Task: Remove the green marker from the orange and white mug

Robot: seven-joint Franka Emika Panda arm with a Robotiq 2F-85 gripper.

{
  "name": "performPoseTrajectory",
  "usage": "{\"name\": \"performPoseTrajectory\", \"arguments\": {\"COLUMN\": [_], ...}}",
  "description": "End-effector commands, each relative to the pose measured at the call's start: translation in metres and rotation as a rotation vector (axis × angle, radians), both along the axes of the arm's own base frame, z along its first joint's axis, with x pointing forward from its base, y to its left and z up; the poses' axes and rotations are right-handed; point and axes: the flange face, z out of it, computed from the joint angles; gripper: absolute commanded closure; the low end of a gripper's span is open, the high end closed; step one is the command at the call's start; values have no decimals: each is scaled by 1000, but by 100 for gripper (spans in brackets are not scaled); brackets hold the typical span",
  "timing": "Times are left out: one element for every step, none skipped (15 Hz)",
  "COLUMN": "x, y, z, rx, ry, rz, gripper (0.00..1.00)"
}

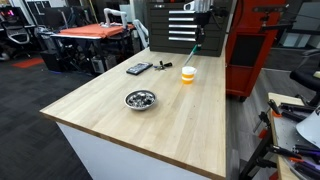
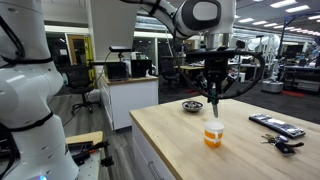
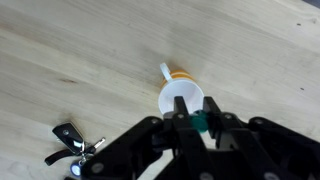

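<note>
The green marker's tip is clear of the mug's rim, so I should next move my gripper toward the bowl and down and let go of the marker on bare wood beside the mug.
The orange and white mug stands upright on the wooden table, and shows in both exterior views. In the wrist view I look down into its white inside. My gripper hangs straight above the mug and is shut on the upper end of the green marker. The marker hangs down, slightly tilted, with its lower tip just above the mug's rim. In the wrist view the teal marker sits pinched between the two fingers.
A round metal bowl stands nearer the table's front. Dark flat items and a bunch of keys lie beside the mug. A red tool cabinet stands behind the table.
</note>
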Motion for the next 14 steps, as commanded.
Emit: {"name": "performPoseTrajectory", "arguments": {"x": [5, 7, 8, 9, 8, 8, 8, 7, 7, 7, 6, 6, 7, 7], "y": [29, 37, 46, 53, 60, 66, 72, 79, 86, 93, 101, 108, 114, 119], "z": [18, 18, 17, 14, 9, 5, 0, -5, -12, -18, -25, -31, -38, -45], "rx": [-10, -4, -3, -2, -4, -4, 4, 11, 15, 21, 28, 33, 37, 36], "ry": [16, 16, 18, 20, 25, 26, 26, 28, 32, 33, 30, 29, 16, 5], "rz": [-135, -157, -185, -209, -233, -253, -273, -287, -294, -300, -303, -308, -308, -310], "gripper": [94, 94, 94, 94, 94, 94, 94, 94, 94, 94, 94, 94, 94, 94]}}
